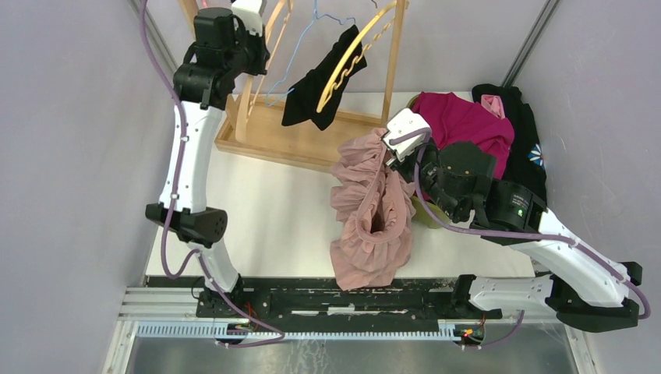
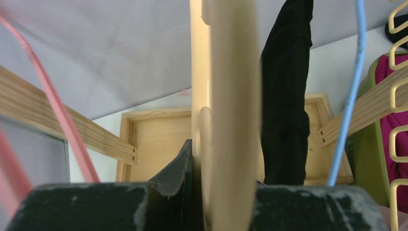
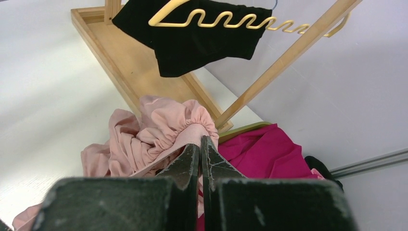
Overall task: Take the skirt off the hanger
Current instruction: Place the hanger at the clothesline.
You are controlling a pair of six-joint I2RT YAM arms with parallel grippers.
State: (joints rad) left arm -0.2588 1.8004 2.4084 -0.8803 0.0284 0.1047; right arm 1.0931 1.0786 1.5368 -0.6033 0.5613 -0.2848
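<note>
My left gripper should move outward next, with its fingers tilting up, and let go of the pale yellow plastic hanger [image 1: 274, 35], because the rack space between the pink and blue hangers is outward of that gripper.
The pink ruffled skirt [image 1: 372, 212] hangs from my right gripper, its lower part lying heaped on the white table. My right gripper [image 1: 389, 158] is shut on its gathered waistband; in the right wrist view the waistband [image 3: 192, 126] folds over the closed fingertips of that gripper [image 3: 201, 143]. My left gripper [image 1: 251, 17] is up at the rack, shut on a pale yellow plastic hanger [image 1: 274, 35]. In the left wrist view the hanger's bar [image 2: 231, 120] fills the space between the jaws of the gripper [image 2: 211, 156], with one finger [image 2: 179, 166] against it and the other hidden behind it.
A wooden rack with a tray base [image 1: 269, 140] stands at the back. A black garment [image 1: 316, 86] on a blue wire hanger, an empty yellow wavy hanger [image 1: 351, 54] and a pink hanger hang on it. Magenta [image 1: 460, 121] and black [image 1: 524, 132] clothes lie piled at the right.
</note>
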